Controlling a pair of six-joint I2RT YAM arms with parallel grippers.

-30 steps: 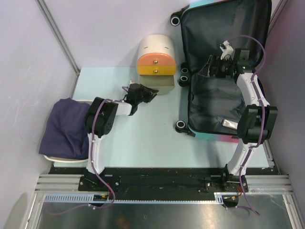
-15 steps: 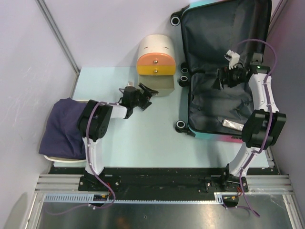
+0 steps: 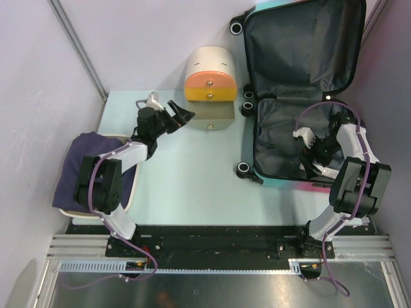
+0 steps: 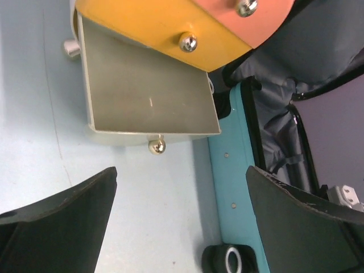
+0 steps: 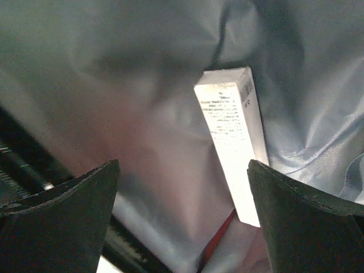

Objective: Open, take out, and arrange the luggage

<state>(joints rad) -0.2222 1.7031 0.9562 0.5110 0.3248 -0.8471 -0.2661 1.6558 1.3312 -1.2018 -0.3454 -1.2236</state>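
Note:
The right gripper moves down and to the right in the wrist view onto the long white carton [image 3: 325, 171] [image 5: 236, 145] next. The carton lies nearer that finger than the other.
The luggage [image 3: 282, 138] lies open at the table's right, its lid [image 3: 302, 45] propped upright at the back and dark grey lining showing. My right gripper [image 3: 313, 163] hangs open inside the lower half. In the right wrist view a long white carton [image 5: 233, 136] lies on the lining [image 5: 142, 114], partly between the open fingers of the right gripper [image 5: 182, 222], nearer the right one. My left gripper [image 3: 179, 113] is open and empty over the table, just left of the cream drawer box [image 3: 210, 74]. The left wrist view shows the luggage's teal edge [image 4: 233, 187] and a wheel [image 4: 227, 259].
The cream box's bottom drawer [image 4: 148, 102] is pulled out and looks empty; two brass knobs [image 4: 188, 41] show above it. A dark purple cloth [image 3: 87, 170] fills a white tray [image 3: 77, 213] at the near left. Lilac walls close in the left, back and right sides.
My left gripper has opened and swung left and back, away from the pulled-out drawer. My right gripper has come down from the lid hinge area to the near half of the luggage.

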